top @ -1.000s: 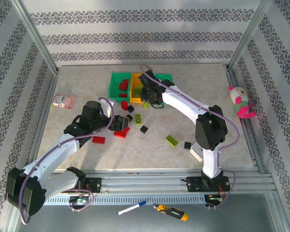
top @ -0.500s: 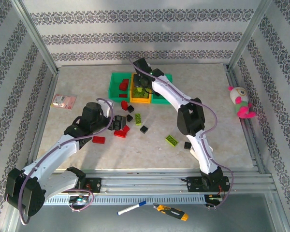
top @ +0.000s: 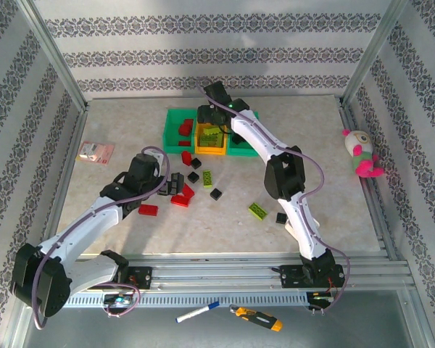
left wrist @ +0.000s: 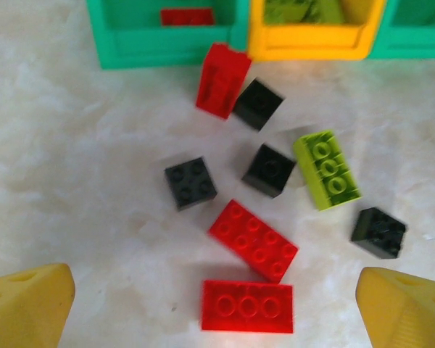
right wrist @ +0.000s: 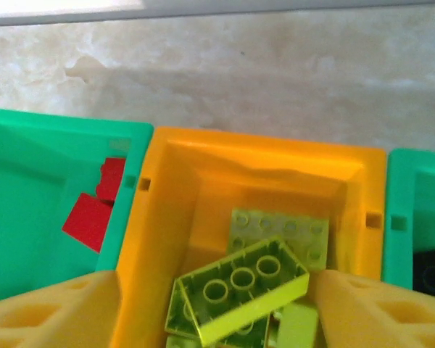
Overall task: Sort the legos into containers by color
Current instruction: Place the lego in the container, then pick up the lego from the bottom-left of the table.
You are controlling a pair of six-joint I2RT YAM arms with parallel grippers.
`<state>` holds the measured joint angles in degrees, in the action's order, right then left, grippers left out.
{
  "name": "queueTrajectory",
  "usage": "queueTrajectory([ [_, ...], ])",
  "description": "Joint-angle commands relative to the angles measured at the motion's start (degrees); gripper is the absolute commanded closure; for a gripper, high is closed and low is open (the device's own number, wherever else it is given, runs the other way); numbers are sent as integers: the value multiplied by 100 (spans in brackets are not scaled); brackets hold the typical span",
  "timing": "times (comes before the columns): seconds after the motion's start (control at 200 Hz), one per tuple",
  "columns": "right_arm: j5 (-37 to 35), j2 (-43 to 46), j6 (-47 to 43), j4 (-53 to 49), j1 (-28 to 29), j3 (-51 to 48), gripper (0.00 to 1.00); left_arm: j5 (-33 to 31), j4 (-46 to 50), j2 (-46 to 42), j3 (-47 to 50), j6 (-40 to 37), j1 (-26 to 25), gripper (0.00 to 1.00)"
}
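The left gripper draws back, turns and lowers over the lone red brick (top: 148, 210) next, because bare tabletop all around gives both fingers room.
The containers stand in a row at the back: a green bin (top: 178, 130) holding red legos (right wrist: 94, 214), an orange-yellow bin (right wrist: 167, 217) holding lime legos, and a second green bin (right wrist: 413, 217). My right gripper (right wrist: 214, 290) hangs open over the orange-yellow bin (top: 212, 139). An upside-down lime brick (right wrist: 239, 286) lies loose between its fingers on top of other lime bricks. My left gripper (left wrist: 214, 290) is open low over two flat red bricks (left wrist: 246, 306) (left wrist: 252, 241). Beyond them lie black bricks (left wrist: 191, 181), a lime brick (left wrist: 326, 169) and a tilted red brick (left wrist: 222, 80).
More legos lie scattered mid-table: a red one (top: 148, 210), a lime one (top: 258, 211), a black one (top: 281, 217). A white timer (top: 295, 232) sits near the right arm, a pink card (top: 96, 151) at left, a plush toy (top: 360, 152) at right. Patterned walls enclose the table.
My right arm swung from the table in front of the bins up over the orange-yellow bin, where a lime brick now lies loose. My left gripper crept slightly left, away from the two red bricks.
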<state>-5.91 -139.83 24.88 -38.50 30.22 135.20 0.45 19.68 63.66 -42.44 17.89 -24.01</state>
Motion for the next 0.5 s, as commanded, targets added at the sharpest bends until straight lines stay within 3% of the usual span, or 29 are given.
queueTrajectory([
  [0.0, 219, 964, -429, 216, 27, -724, 15, -481, 898, 75, -311, 480, -76, 1],
  [0.16, 676, 2162, -578, 1016, 38, -2478, 2, -1016, 1883, 149, -492, 1723, -65, 1],
  [0.275, 1130, 2940, -454, 1573, 46, -3612, 2, -1434, 2597, 189, -551, 2932, -31, 1],
  [0.495, 1085, 3878, -313, 1649, 158, -4749, 2, -1360, 3109, 225, -526, 4627, 54, 3],
])
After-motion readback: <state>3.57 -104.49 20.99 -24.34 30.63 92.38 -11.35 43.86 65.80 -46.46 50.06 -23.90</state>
